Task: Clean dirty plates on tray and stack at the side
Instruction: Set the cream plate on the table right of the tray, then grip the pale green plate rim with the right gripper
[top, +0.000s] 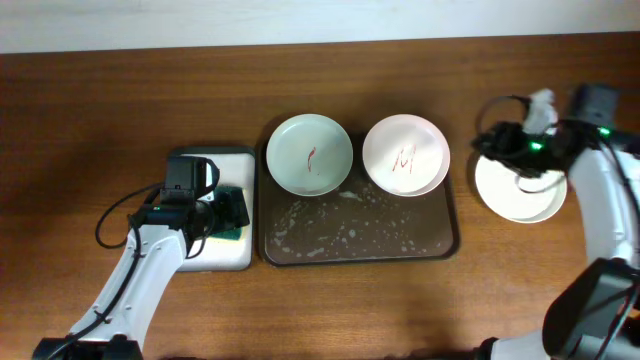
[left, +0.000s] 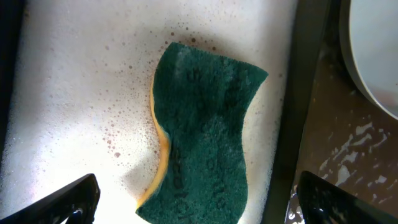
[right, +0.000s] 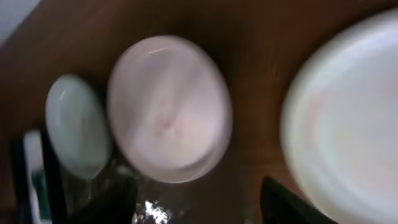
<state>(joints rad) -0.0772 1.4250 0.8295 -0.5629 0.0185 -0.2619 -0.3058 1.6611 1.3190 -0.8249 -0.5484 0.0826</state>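
My left gripper will next go down over the near half of the green-and-yellow sponge and close across its long sides, because the sponge is below and between the wide-open fingers.
The dark brown tray (top: 360, 245) with foam specks holds a pale green plate (top: 309, 154) and a pinkish white plate (top: 406, 155), both with red scribbles. A white plate (top: 519, 192) lies on the table right of the tray. My left gripper (top: 228, 210) is open above the green sponge (left: 202, 140) in the small white-lined tray (top: 210, 255); its fingers stand wide on either side of the sponge. My right gripper (top: 492, 143) is open and empty, above the gap between the pinkish plate (right: 168, 109) and the white plate (right: 348, 124). The green plate (right: 74, 127) shows blurred.
The wooden table (top: 100, 110) extends left and in front. The tray's dark rim (left: 295, 106) runs beside the sponge tray, with wet foam on the brown tray floor (left: 354, 155). Cables hang near the right arm (top: 605, 190).
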